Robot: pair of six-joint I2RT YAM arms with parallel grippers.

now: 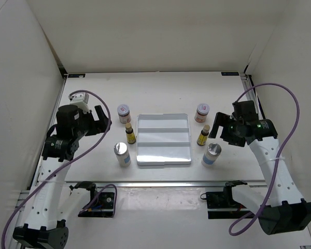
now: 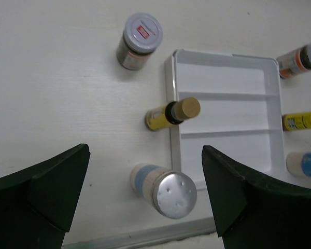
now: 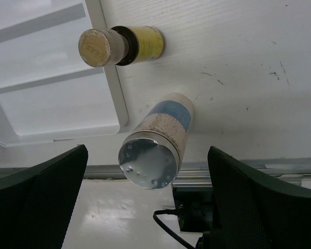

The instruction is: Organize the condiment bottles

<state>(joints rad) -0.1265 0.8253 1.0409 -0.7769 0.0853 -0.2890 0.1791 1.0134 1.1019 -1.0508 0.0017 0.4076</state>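
Observation:
The white cylinder's silver cap [image 1: 214, 149] [image 3: 149, 163] sits below the right gripper's open fingers, so the right gripper needs to go down next, back and to the left in the top view, onto this cap.
Six bottles stand around a white tray [image 1: 164, 157]. Left of it: a red-marked lidded jar [image 1: 124, 112], a tiny yellow-labelled bottle [image 1: 130, 135] and a silver-capped white cylinder [image 1: 122, 154]. Right of it: a jar [image 1: 202, 112], a tiny bottle [image 1: 203, 136] and a cylinder [image 1: 211, 154]. My left gripper [image 1: 102, 120] is open, above and left of the left group; its view shows the cylinder [image 2: 166, 189], tiny bottle [image 2: 172, 113] and jar [image 2: 139, 40]. My right gripper [image 1: 221, 128] is open, above the right cylinder [image 3: 156, 147] and tiny bottle [image 3: 119, 45].
The tray [image 2: 223, 80] has three empty compartments. White walls enclose the table on the left, back and right. A metal rail [image 1: 166, 183] runs along the front edge, with cables and arm bases below it.

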